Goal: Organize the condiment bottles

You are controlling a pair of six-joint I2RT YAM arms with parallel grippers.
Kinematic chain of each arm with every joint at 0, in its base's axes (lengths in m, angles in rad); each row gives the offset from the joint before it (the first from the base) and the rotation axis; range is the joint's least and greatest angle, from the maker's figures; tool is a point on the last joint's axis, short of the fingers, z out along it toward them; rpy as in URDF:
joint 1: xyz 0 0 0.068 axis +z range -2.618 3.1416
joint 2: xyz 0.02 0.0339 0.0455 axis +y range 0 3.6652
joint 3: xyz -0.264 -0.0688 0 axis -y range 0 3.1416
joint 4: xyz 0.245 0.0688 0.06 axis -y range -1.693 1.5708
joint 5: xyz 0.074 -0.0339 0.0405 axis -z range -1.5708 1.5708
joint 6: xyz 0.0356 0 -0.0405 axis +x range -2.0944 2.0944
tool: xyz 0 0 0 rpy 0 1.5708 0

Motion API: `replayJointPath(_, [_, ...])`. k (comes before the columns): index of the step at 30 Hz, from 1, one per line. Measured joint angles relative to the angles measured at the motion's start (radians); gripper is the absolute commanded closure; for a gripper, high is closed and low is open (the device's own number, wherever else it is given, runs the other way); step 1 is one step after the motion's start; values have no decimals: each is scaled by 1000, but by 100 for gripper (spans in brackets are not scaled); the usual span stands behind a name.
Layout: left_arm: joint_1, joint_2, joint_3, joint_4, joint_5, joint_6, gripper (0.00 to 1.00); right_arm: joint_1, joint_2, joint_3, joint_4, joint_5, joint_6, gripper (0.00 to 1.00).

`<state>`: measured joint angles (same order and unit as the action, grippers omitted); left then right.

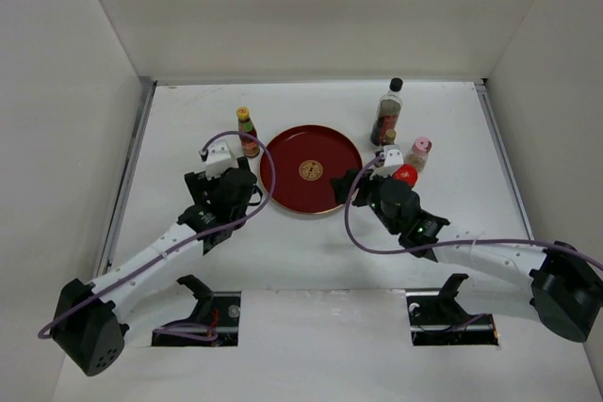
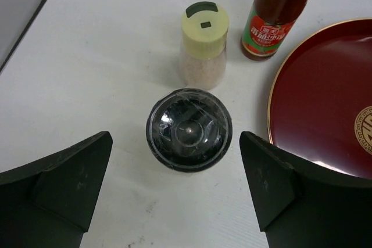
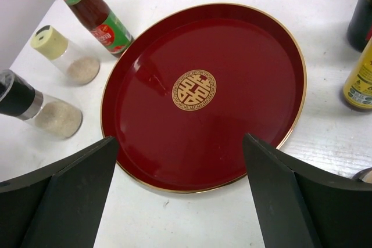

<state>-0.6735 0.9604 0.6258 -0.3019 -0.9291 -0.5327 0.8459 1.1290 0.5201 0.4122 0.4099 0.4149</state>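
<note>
The robot should next move its left gripper outward and down around the dark-capped shaker's cap [image 2: 189,130] to close on it, because it stands just beyond the gap between the open fingers.
My left gripper [image 2: 177,184] is open and empty, just short of a dark-capped shaker [image 2: 189,129] seen from above, not touching it. Behind it stand a cream-capped shaker [image 2: 203,45] and the yellow-capped red sauce bottle [image 2: 276,15] [image 1: 247,132]. My right gripper [image 3: 180,196] is open and empty over the near rim of the round red tray [image 3: 244,56]. A yellow-labelled bottle [image 3: 360,79] and the tall dark bottle [image 3: 361,15] [image 1: 387,112] stand right of the tray. The pink-capped jar [image 1: 420,151] and the red-lidded jar [image 1: 405,174] stand beside my right wrist.
The red tray [image 1: 292,152] lies mid-table between the two arms with nothing on it; its rim also shows in the left wrist view [image 2: 325,114]. White walls enclose the table on the left, back and right.
</note>
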Motion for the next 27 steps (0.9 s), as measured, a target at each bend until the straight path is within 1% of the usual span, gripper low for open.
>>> replayJointPath(5, [66, 51, -8, 77, 68, 0, 9, 0, 14, 0, 1, -6, 0, 5])
replayJointPath(9, [101, 122, -21, 158, 116, 2, 15, 0, 25, 0, 1, -11, 0, 5])
replayJointPath(10, [109, 140, -24, 172, 130, 3, 20, 0, 26, 0, 1, -11, 0, 5])
replayJointPath(12, [120, 171, -24, 196, 147, 9, 44, 0, 27, 0, 1, -12, 0, 5])
replayJointPath(13, [124, 177, -25, 206, 156, 15, 52, 0, 28, 0, 1, -12, 0, 5])
replayJointPath(14, [126, 179, -26, 214, 164, 17, 57, 0, 28, 0, 1, -13, 0, 6])
replayJointPath(15, [125, 174, -27, 216, 168, 23, 59, 0, 28, 0, 2, -14, 0, 6])
replayJointPath(18, [95, 122, -30, 195, 165, 41, 61, 0, 28, 0, 8, -15, 0, 7])
replayJointPath(20, [51, 64, -25, 183, 146, 59, 61, 0, 28, 0, 13, -15, 0, 7])
replayJointPath(22, [2, 29, 16, 171, 129, 82, 61, 0, 28, 0, 20, -15, 0, 8])
replayJointPath(24, [-31, 43, 85, 180, 127, 97, 61, -2, 27, -1, 24, -15, 2, 9])
replayJointPath(27, [-42, 139, 198, 257, 150, 114, 61, -12, 21, -13, 31, -14, 8, 10])
